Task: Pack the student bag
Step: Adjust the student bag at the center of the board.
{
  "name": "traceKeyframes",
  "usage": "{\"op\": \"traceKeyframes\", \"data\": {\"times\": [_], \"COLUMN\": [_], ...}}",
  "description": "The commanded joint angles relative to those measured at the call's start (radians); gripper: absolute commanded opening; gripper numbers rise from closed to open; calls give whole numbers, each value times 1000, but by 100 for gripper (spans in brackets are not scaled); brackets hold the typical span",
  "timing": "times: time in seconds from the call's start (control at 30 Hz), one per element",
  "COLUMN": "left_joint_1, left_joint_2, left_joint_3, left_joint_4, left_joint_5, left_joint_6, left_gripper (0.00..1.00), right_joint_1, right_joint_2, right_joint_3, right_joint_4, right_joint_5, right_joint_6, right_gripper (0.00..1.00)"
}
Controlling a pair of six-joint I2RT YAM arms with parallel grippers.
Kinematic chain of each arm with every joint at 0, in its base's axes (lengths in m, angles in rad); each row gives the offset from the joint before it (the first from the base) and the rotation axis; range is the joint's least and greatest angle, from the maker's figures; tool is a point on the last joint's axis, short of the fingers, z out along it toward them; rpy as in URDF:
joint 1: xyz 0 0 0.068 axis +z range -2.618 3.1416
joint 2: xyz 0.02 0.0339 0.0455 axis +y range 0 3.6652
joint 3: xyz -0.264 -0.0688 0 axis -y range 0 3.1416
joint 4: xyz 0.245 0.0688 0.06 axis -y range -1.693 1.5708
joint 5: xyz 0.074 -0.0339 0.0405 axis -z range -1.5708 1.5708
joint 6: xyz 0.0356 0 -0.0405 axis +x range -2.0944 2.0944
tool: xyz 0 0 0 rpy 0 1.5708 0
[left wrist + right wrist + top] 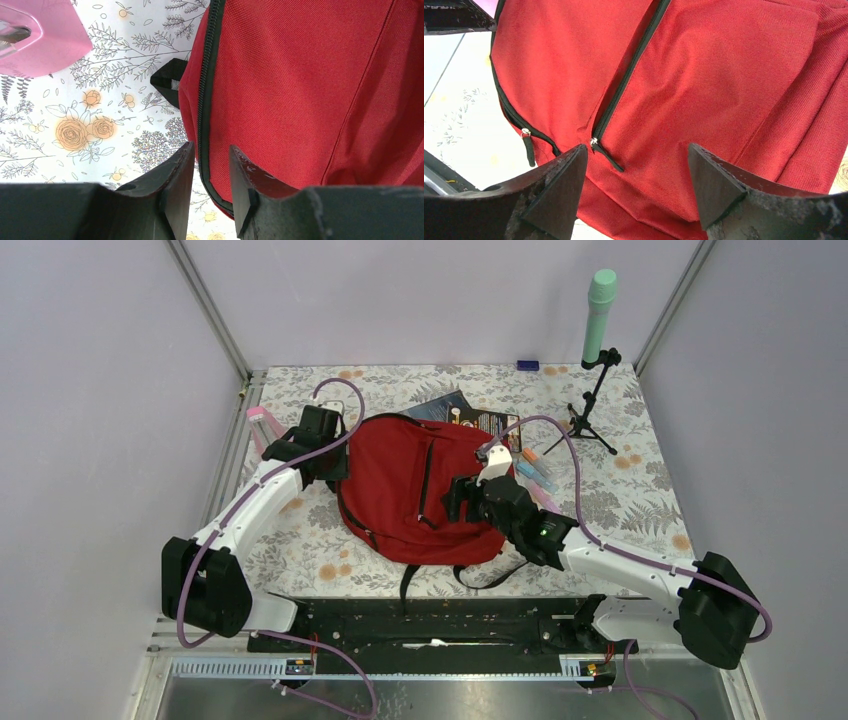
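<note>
I should next move my right gripper to the left in the top view to close on the bag's black zipper seam [342,502] [497,80] by my left gripper, because that edge of the bag is unzipped.
The student bag [420,490] is a large red backpack lying flat in the middle of the flowered table. My left gripper [338,462] is at its upper left edge. In the left wrist view its jaws [211,147] stand narrow, and the bag's [300,90] black zipper seam [204,125] runs between them. My right gripper [457,502] hovers over the bag's right half. In the right wrist view it [637,147] is open over the red fabric [704,75], with a zipper pull [594,141] just beyond its left finger.
A pink case [260,425] lies left of the bag, by the left arm. A dark book [460,410] and several pens [535,468] lie at the bag's far right side. A small tripod with a green cylinder [598,320] stands at the back right.
</note>
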Motion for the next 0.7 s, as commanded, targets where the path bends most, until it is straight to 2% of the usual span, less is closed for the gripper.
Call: {"op": "traceKeyframes", "data": {"times": [0.0, 0.23, 0.57, 0.67], "left_joint_1": [-4, -4, -8, -21], "left_joint_2": [9, 31, 11, -16], "left_joint_3": [4, 10, 4, -5], "left_joint_4": [28, 15, 25, 41], "left_joint_5": [-36, -29, -25, -12], "left_joint_6": [17, 20, 25, 36], "left_gripper": [34, 32, 1, 0], "right_joint_1": [-5, -5, -5, -5], "right_joint_2": [-26, -43, -52, -57], "right_joint_3": [2, -3, -7, -4], "right_joint_4": [3, 3, 0, -5], "right_joint_5": [35, 34, 36, 36], "right_joint_6": [8, 17, 22, 22], "right_gripper": [81, 80, 78, 78]}}
